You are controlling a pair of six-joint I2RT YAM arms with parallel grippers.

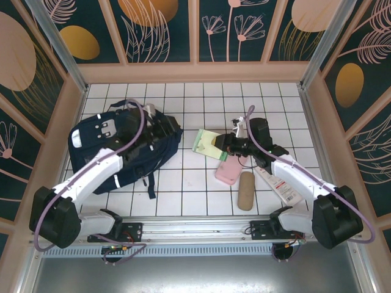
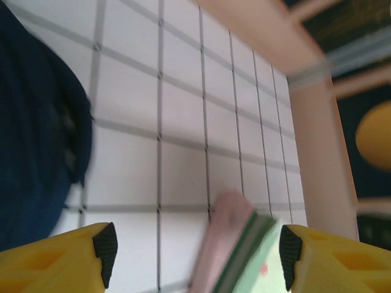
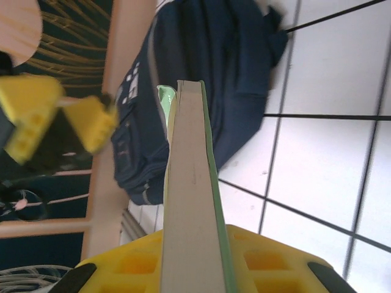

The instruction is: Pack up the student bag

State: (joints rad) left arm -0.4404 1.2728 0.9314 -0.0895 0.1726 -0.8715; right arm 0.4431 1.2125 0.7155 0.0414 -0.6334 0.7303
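My left gripper should next move toward the bag's middle and down onto the grey reflective stripe (image 1: 151, 146) below it, because its fingers face bare tiles.
The student bag (image 1: 122, 146) is a large navy backpack lying at the left of the white tiled table; it also appears as the bag (image 3: 201, 79) and, blurred, as the bag (image 2: 36, 152). My right gripper (image 1: 227, 144) is shut on a light green book (image 1: 206, 143) and holds it just right of the bag. In the right wrist view the book (image 3: 192, 183) stands edge-on between the yellow jaws of the right gripper (image 3: 198, 268). My left gripper (image 1: 164, 126) hovers at the bag's right end. It is open (image 2: 195, 256), with a blurred green book edge (image 2: 256, 256) near its right finger.
A pink case (image 1: 229, 171), a brown pouch (image 1: 245, 190) and a white and red tube (image 1: 278, 183) lie near the right arm. Wooden walls (image 1: 195, 72) enclose the table on three sides. A metal rail (image 1: 195, 229) runs along the near edge.
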